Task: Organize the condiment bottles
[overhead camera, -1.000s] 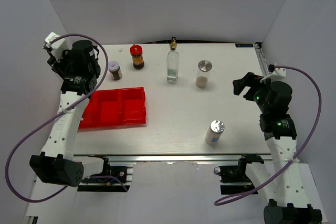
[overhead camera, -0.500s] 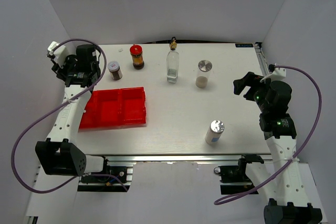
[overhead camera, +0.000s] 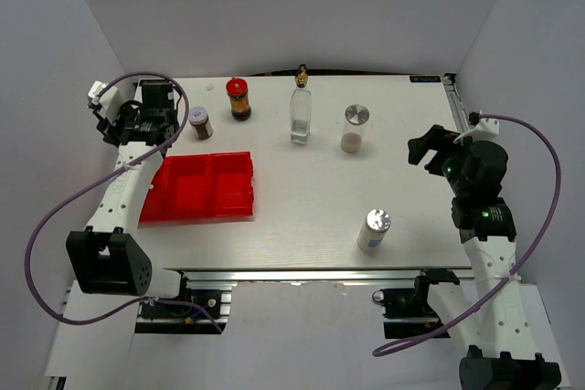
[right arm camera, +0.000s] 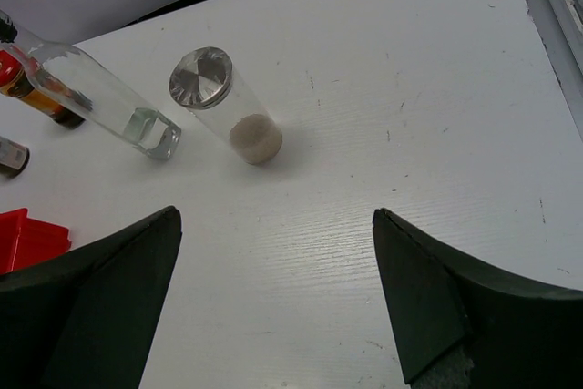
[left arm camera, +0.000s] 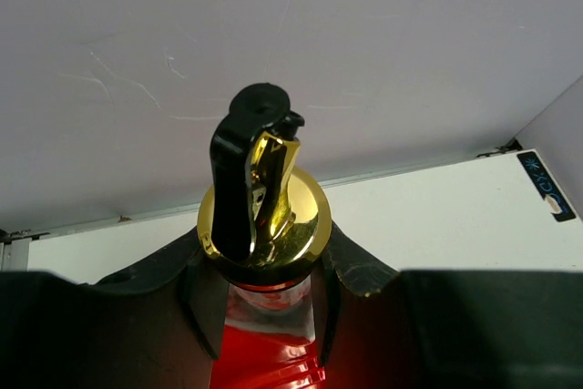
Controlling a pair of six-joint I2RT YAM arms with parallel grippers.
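Note:
Next, my left gripper lowers the bottle to the red tray's back corner [overhead camera: 171, 167] and releases the bottle's neck, since that corner lies below, its red showing through the bottle's glass.
My left gripper [left arm camera: 266, 312] is shut on the neck of a clear glass bottle with a gold spout [left arm camera: 264, 216]; red shows through the glass. In the top view this gripper [overhead camera: 146, 127] is at the far left by the red tray's back corner, and its bottle is hidden under the arm. A second gold-spout bottle [overhead camera: 301, 111], a red-capped dark jar [overhead camera: 239, 99] and a silver-lidded shaker [overhead camera: 356, 129] stand along the back. Another silver-lidded white shaker [overhead camera: 374, 230] stands near the front right. My right gripper [right arm camera: 273, 289] is open and empty, right of the back shaker [right arm camera: 223, 102].
A red divided tray [overhead camera: 199, 186] lies at the left. A small dark jar with a dull lid [overhead camera: 199, 122] stands behind it. White walls close in the table at the back and both sides. A metal rail runs along the right edge [right arm camera: 556, 6].
My left arm has drawn back and looks lower, its wrist turned, now near the table's back left corner. The right arm and the standing bottles have not moved.

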